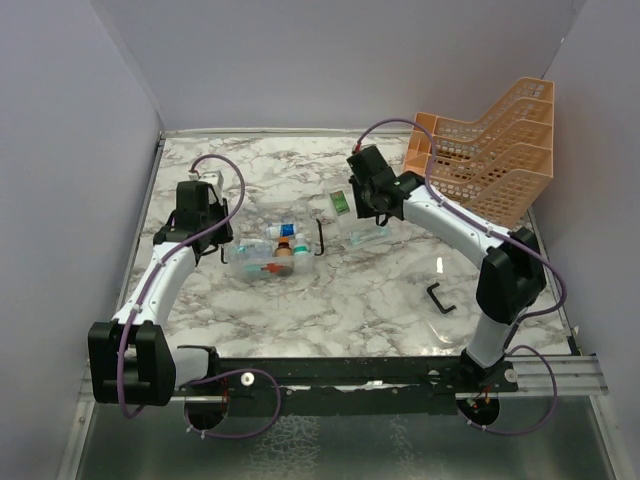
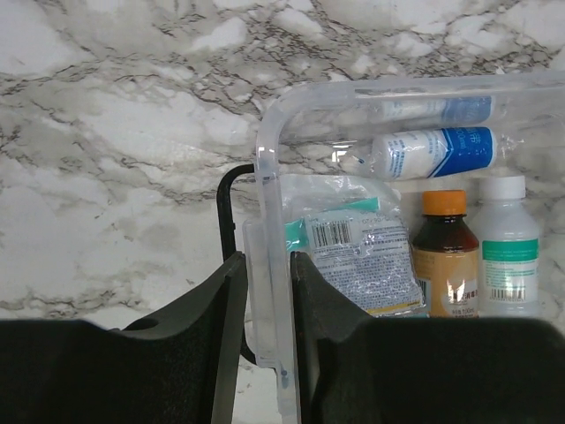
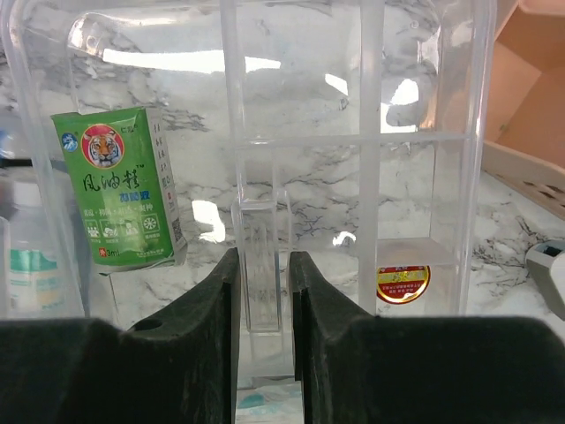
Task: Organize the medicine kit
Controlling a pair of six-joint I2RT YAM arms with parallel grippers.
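Note:
I need to bring the tray (image 1: 360, 228) in my right gripper to the left in the top view next, to the kit's open top, then turn it, lower it inside and release it.
The medicine kit (image 1: 268, 256) is a small clear box lying mid-table. It holds a blue-and-white bottle (image 2: 433, 152), a brown bottle with an orange cap (image 2: 444, 256), a white bottle with a green label (image 2: 508, 252) and a sachet (image 2: 362, 256). My left gripper (image 2: 267, 265) is shut on the kit's left wall (image 2: 270, 203), just beside a black handle (image 2: 224, 208). My right gripper (image 3: 263, 283) is shut on a clear tab of a clear divided tray (image 3: 424, 137). That tray (image 1: 360, 228) is held tilted to the right of the kit. It carries a green tiger box (image 3: 119, 190) and a round red-gold tin (image 3: 403, 283).
An orange mesh tiered rack (image 1: 490, 150) stands at the back right. A clear lid with a black U-shaped handle (image 1: 440, 298) lies on the marble near the right arm. Another black handle (image 1: 320, 237) stands at the kit's right end. Walls close in the table on the left, back and right.

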